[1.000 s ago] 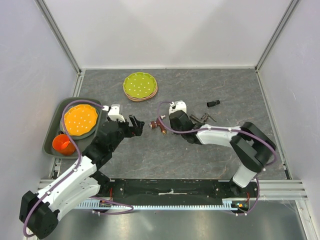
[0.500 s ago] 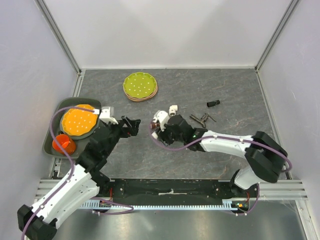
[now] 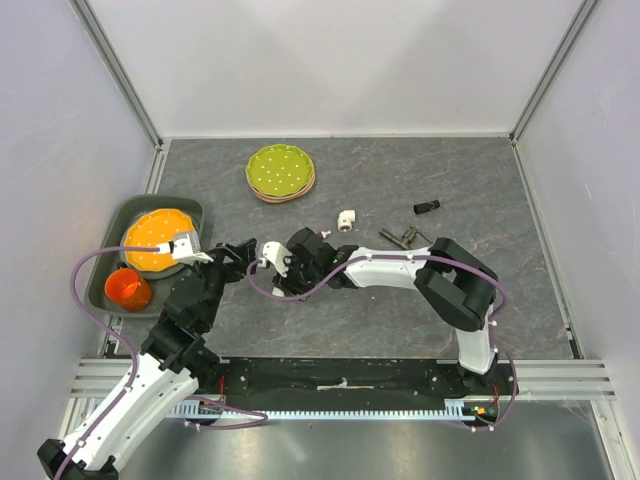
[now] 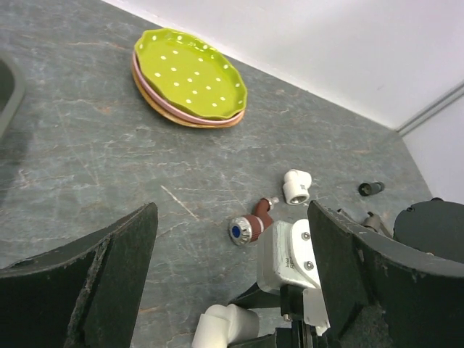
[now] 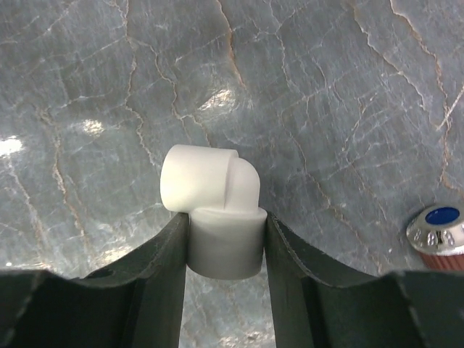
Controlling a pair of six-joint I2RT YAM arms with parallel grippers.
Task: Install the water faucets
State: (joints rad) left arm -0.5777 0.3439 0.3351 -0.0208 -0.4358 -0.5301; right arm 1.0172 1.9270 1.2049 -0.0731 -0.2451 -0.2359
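Observation:
My left gripper's fingers are empty. Next I should move that gripper toward the right in the top view and down onto the reddish-brown faucet's pipe [image 4: 264, 215], clear of the faucet's handle.
My right gripper [image 5: 226, 239] is shut on a white elbow fitting [image 5: 214, 196] and holds it just above the grey table. In the top view it [image 3: 272, 262] sits left of centre, tip to tip with my open, empty left gripper [image 3: 240, 254]. The reddish-brown faucet [image 4: 250, 223] lies on the table just beyond the left gripper [image 4: 230, 217]. Its blue-capped handle shows in the right wrist view [image 5: 438, 228]. In the top view my right wrist hides it. The dark grey faucet [image 3: 402, 237] lies further right.
A second white elbow [image 3: 346, 219] and a short black cylinder [image 3: 427, 207] lie right of centre. A stack of plates with a green one on top [image 3: 281, 172] sits at the back. A tray [image 3: 108, 272] on the left holds an orange plate and an orange cup [image 3: 127, 288].
My right gripper has taken one white elbow and carried it left and nearer, up to my left gripper. The left gripper has drawn back to the left.

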